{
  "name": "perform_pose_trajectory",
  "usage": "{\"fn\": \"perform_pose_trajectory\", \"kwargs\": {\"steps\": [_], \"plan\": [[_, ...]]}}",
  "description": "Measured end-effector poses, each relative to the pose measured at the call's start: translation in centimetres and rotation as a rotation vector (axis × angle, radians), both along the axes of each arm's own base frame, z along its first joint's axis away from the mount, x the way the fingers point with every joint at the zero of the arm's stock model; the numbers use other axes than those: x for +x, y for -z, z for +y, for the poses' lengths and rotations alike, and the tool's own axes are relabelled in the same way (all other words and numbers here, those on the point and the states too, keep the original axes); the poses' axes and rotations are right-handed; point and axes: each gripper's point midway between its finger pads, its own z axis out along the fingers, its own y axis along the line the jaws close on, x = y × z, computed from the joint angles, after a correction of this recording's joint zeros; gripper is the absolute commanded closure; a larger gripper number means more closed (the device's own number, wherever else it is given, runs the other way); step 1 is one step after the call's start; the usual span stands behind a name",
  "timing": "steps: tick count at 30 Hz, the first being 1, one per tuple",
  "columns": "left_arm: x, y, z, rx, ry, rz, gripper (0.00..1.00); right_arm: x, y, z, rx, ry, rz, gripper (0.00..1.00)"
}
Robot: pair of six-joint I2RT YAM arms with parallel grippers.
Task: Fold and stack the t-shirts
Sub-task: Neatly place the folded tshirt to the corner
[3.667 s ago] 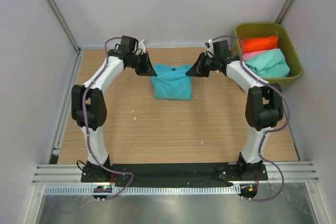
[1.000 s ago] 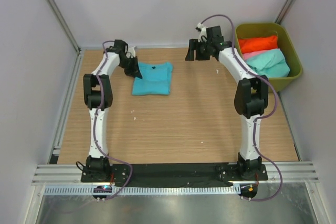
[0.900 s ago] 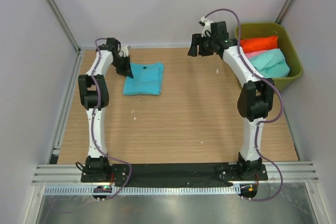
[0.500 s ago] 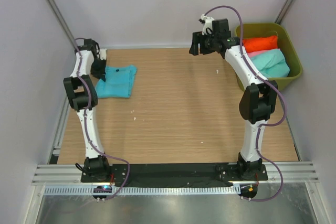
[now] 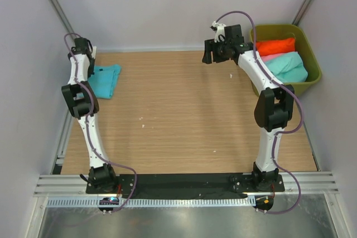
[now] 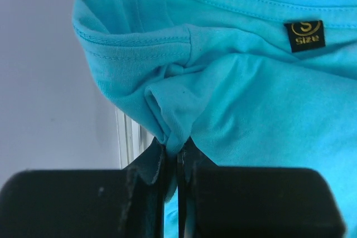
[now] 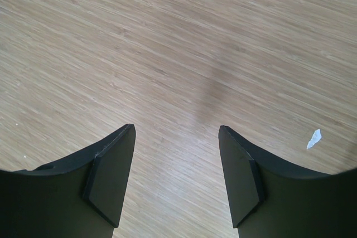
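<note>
The left gripper moves the pinched turquoise-blue t-shirt outward toward the bare part of the table at its far edge (image 5: 108, 58) and releases next, since wood shows beyond the t-shirt's collar.
A folded turquoise-blue t-shirt (image 5: 105, 79) lies at the table's far left edge. My left gripper (image 5: 89, 71) is shut on a pinch of its cloth; the left wrist view shows the turquoise-blue t-shirt (image 6: 245, 87) bunched between the closed left gripper (image 6: 175, 149), with a black size label near the collar. An orange-red t-shirt (image 5: 276, 46), a sliver of pink t-shirt (image 5: 266, 58) and a mint-green t-shirt (image 5: 285, 66) sit in the bin at far right. My right gripper (image 5: 211, 53) hovers open above bare wood, and in its wrist view the right gripper (image 7: 176, 137) holds nothing.
The olive-green plastic bin (image 5: 312, 54) stands at the back right corner. A metal rail (image 5: 67, 121) runs along the table's left edge, close to the turquoise shirt. Small white scraps (image 5: 143, 125) lie on the wooden table (image 5: 189, 121), one visible as a white scrap (image 7: 314, 138) in the right wrist view.
My left gripper has dragged the folded turquoise-blue t-shirt from the back middle of the table to the far left edge. The right arm has lifted and swung slightly toward the bin.
</note>
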Motion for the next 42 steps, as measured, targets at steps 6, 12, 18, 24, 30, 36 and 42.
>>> {"fn": "perform_pose_trajectory", "kwargs": {"steps": [6,12,18,24,30,36,42], "plan": [[1.4,1.6,1.4,0.093,-0.011,-0.014,1.00,-0.2,0.4,-0.3,-0.021,0.003,0.002,0.32],[3.0,1.4,2.5,0.149,-0.038,-0.070,1.00,-0.2,0.8,-0.5,-0.037,0.008,0.005,0.32],[5.0,0.5,3.4,0.184,-0.059,-0.149,1.00,-0.4,1.0,-0.3,-0.051,0.009,0.008,0.32],[5.8,0.9,3.6,0.205,-0.077,-0.175,1.00,-0.7,1.1,0.5,-0.074,-0.009,0.000,0.31],[6.6,1.0,3.7,0.258,-0.102,-0.200,1.00,-1.1,1.2,1.7,-0.098,-0.034,-0.011,0.30],[7.1,1.1,3.2,0.297,-0.131,-0.222,1.00,-1.6,1.3,2.8,-0.124,-0.061,-0.022,0.30],[7.1,1.0,3.4,0.326,-0.160,-0.229,1.00,-1.8,1.3,3.3,-0.134,-0.072,-0.026,0.29]]}}
